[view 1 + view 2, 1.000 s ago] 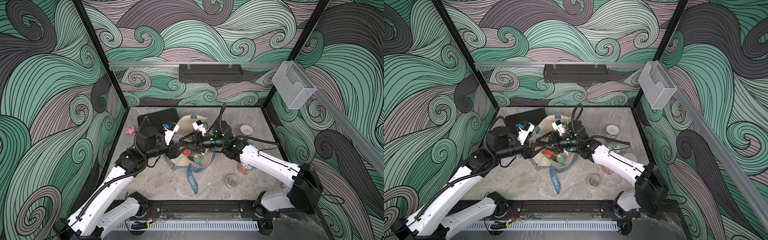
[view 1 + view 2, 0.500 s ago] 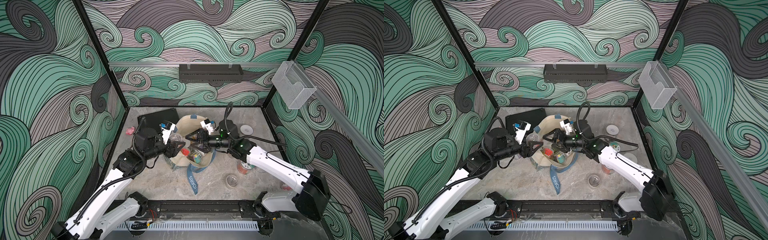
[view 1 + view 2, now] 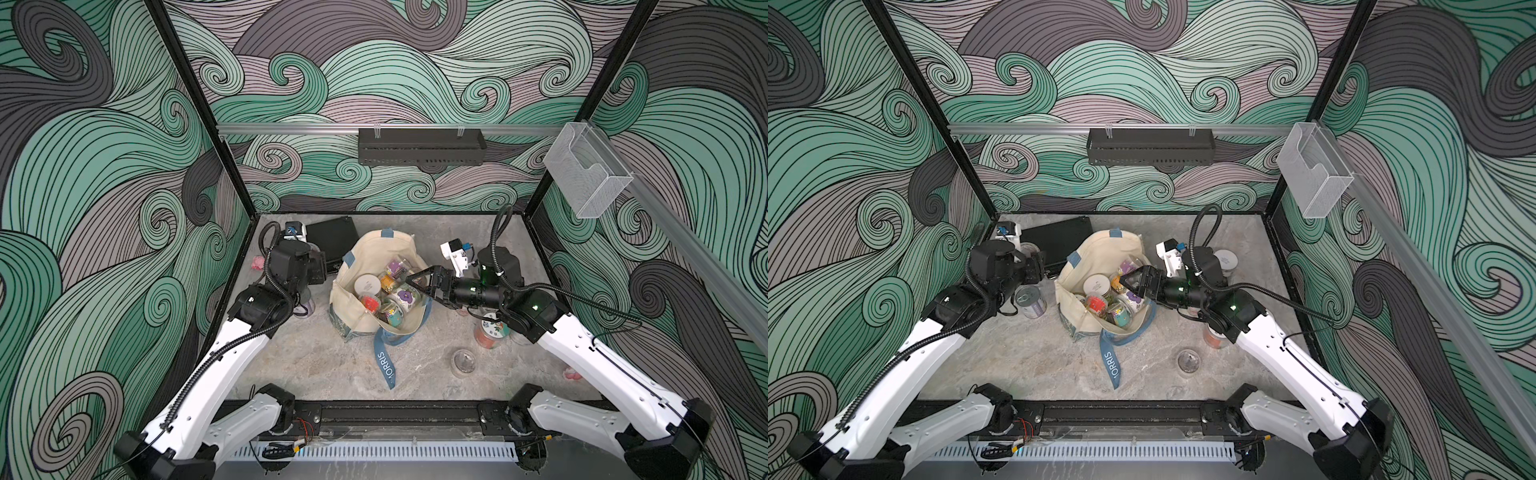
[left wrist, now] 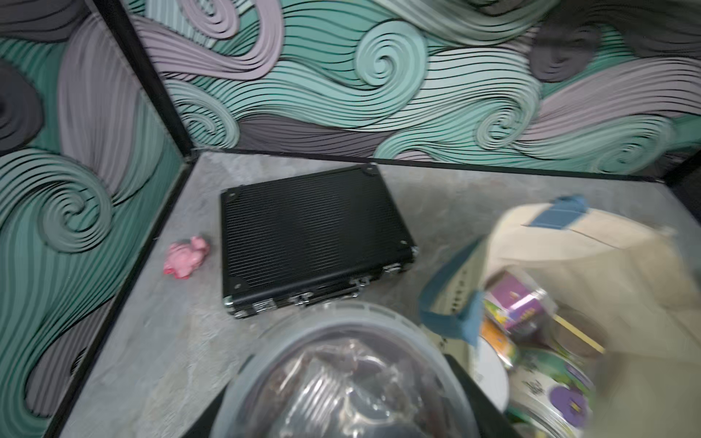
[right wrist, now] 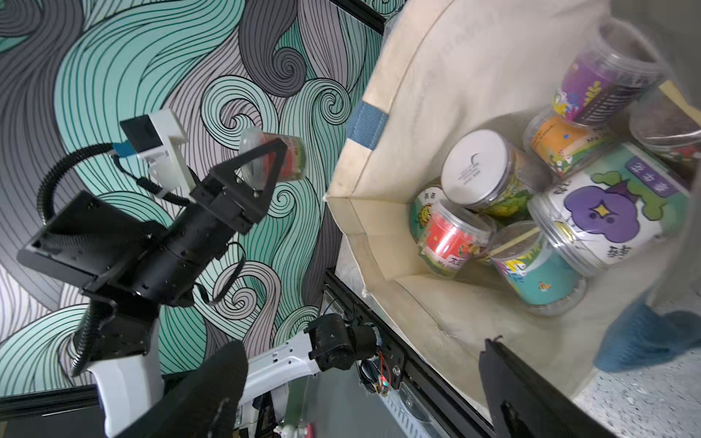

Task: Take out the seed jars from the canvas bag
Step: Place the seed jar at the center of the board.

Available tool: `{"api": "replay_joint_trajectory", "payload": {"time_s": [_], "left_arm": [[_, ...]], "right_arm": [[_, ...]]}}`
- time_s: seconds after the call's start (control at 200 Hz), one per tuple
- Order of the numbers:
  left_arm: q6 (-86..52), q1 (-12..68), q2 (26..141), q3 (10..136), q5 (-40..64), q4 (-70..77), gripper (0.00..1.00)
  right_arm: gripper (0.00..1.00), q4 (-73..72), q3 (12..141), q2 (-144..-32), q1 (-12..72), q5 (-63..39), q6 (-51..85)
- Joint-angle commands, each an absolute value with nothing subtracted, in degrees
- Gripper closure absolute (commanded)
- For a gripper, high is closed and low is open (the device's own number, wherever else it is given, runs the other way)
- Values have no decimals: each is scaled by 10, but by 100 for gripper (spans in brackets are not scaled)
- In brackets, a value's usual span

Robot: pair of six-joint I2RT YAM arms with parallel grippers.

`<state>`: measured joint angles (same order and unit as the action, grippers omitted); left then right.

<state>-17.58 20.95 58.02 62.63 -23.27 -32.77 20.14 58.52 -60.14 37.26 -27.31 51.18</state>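
Observation:
The jar comes down next as my left gripper swings away from the bag (image 3: 1100,249), tilts and lowers to release it. Bare tabletop (image 3: 1004,316) beside the silver-lidded jar lies below my gripper.
The cream canvas bag (image 3: 386,245) (image 3: 1100,249) lies open mid-table with several seed jars inside. Among them are a white-lidded jar (image 3: 368,284) (image 5: 476,163) and a purple-flower jar (image 3: 405,297) (image 5: 607,212). My left gripper (image 3: 318,266) (image 5: 265,163) is left of the bag, near the black case. It is shut on a clear-lidded seed jar (image 4: 341,379) (image 5: 280,159). My right gripper (image 3: 419,282) (image 3: 1133,282) hangs over the bag's right rim, open wide with nothing between its fingers.
A black ribbed case (image 3: 332,241) (image 4: 315,239) lies back left, with a pink toy (image 4: 186,258) beside it. A silver-lidded jar (image 3: 1030,300) stands under the left arm. Right of the bag stand a white-lidded jar (image 3: 1225,262), an orange-filled jar (image 3: 492,332) and a small clear one (image 3: 463,359).
Both grippers were close together over the bag. The right gripper has opened and drawn back to the right. The left arm has pulled away to the left with the jar.

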Motion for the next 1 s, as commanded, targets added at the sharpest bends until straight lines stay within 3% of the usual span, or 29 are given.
{"api": "replay_joint_trajectory", "payload": {"time_s": [0.0,0.385,0.705,0.996], "left_arm": [[-221,159,596,645,-302,-340,54],[-316,-37,696,591,-270,-299,54],[-393,-92,824,562,-257,-281,53],[-440,-116,898,553,-173,-274,52]], "right_arm": [[1,249,577,-584,366,-260,471],[1,269,558,-552,348,-277,455],[1,269,553,-550,341,-286,453],[1,275,553,-552,334,-294,447]]}}
